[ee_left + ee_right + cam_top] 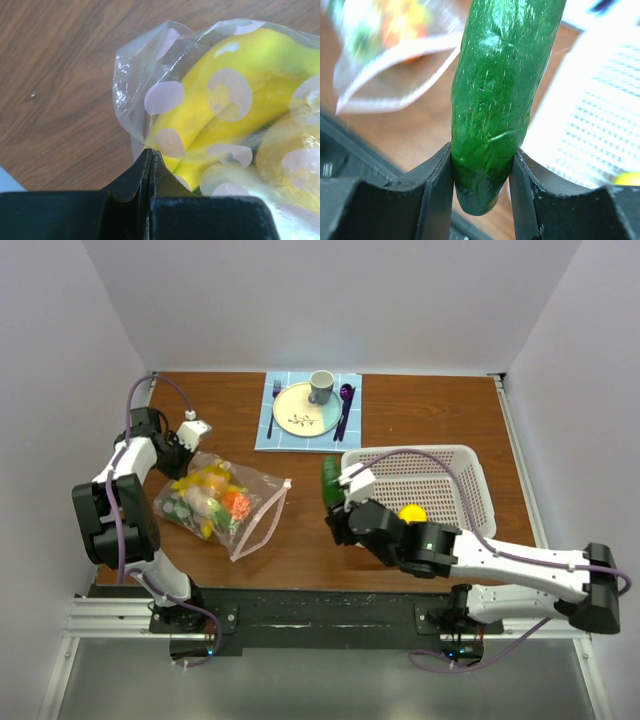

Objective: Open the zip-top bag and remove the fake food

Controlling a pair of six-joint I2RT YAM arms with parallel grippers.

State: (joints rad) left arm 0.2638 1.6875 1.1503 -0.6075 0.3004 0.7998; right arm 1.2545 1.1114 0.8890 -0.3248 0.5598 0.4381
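Right of my right gripper in the top view lies the basket's bare bottom by the lemon (393, 490), so I will cross the basket's rim, lower and release the cucumber (329, 478).
The zip-top bag (225, 502) lies on the table's left side, its pink zipper edge (265, 520) facing right and standing open. Inside it I see fake food: a yellow banana (235, 100) and orange and green pieces. My left gripper (185, 462) is shut on the bag's far left corner, its fingertips (150, 152) pinching the dotted plastic. My right gripper (482, 165) is shut on a green cucumber (500, 90), held above the table beside the left rim of the white basket (440, 455). In the top view the cucumber (329, 478) sticks out beyond the right gripper (332, 498).
A yellow lemon (411, 512) lies in the basket. A blue placemat (290, 430) at the back holds a plate (303, 410), a cup (321, 386) and cutlery. White walls close in the table on three sides.
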